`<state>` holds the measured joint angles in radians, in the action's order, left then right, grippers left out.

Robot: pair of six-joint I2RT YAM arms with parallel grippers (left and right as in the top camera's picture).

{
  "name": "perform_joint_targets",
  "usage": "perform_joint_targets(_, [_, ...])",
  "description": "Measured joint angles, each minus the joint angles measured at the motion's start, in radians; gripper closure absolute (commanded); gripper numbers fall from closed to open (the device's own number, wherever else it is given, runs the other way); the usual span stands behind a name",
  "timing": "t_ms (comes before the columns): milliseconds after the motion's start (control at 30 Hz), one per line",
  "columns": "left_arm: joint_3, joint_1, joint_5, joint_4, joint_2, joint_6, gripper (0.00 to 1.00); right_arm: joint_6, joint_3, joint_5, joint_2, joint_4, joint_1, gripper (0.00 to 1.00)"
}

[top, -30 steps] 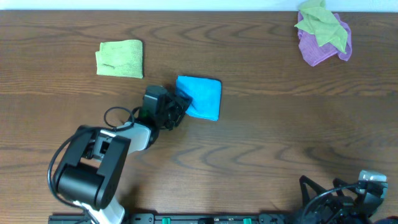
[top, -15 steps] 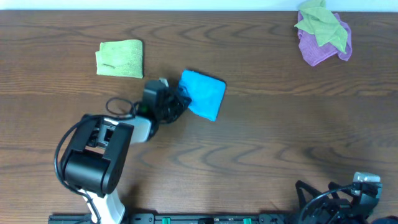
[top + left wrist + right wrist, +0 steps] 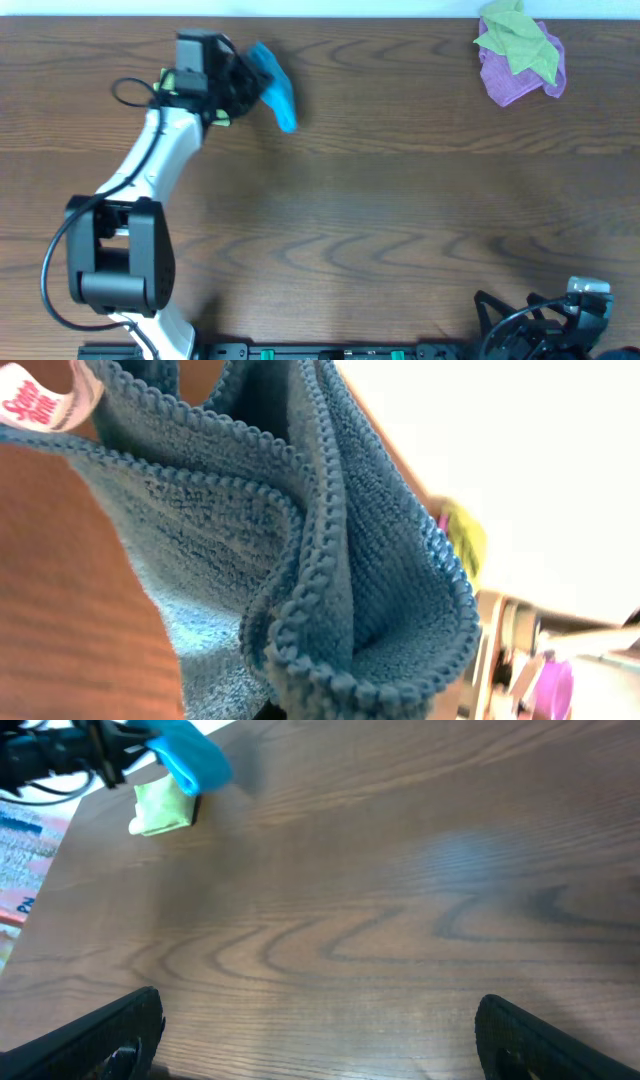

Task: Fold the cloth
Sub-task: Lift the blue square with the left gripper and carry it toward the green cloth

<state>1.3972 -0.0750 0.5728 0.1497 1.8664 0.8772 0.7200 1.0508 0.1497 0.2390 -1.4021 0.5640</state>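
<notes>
My left gripper next carries the sky-blue cloth to the light green cloth below and left in the overhead view, then lowers and releases it.
The folded sky-blue cloth (image 3: 273, 88) hangs in the air at the table's far left, gripped by my left gripper (image 3: 243, 85). In the left wrist view the cloth (image 3: 330, 560) fills the frame in folded layers, its white tag (image 3: 45, 400) at the top left; my fingers are hidden under it. The right wrist view shows the cloth (image 3: 190, 758) far off at the top left. My right gripper (image 3: 320, 1030) is open and empty at the table's near right corner, fingers wide apart over bare wood.
A folded light green cloth (image 3: 165, 85) lies under the left arm, mostly hidden; it also shows in the right wrist view (image 3: 160, 808). A green cloth on a purple cloth (image 3: 520, 55) sits bunched at the far right. The table's far edge is just behind the cloth.
My left gripper has lifted the blue cloth off the table's middle and swung it up and to the far left, just to the right of the green cloth. The right arm stayed put.
</notes>
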Motion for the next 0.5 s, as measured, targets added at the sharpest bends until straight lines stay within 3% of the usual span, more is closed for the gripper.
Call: perform_joint_targets(500, [0.025, 0.177, -0.042, -0.072, 0.007, -0.06, 0.94, 0.005, 0.0, 0.0, 0.0, -0.031, 0.0, 0.01])
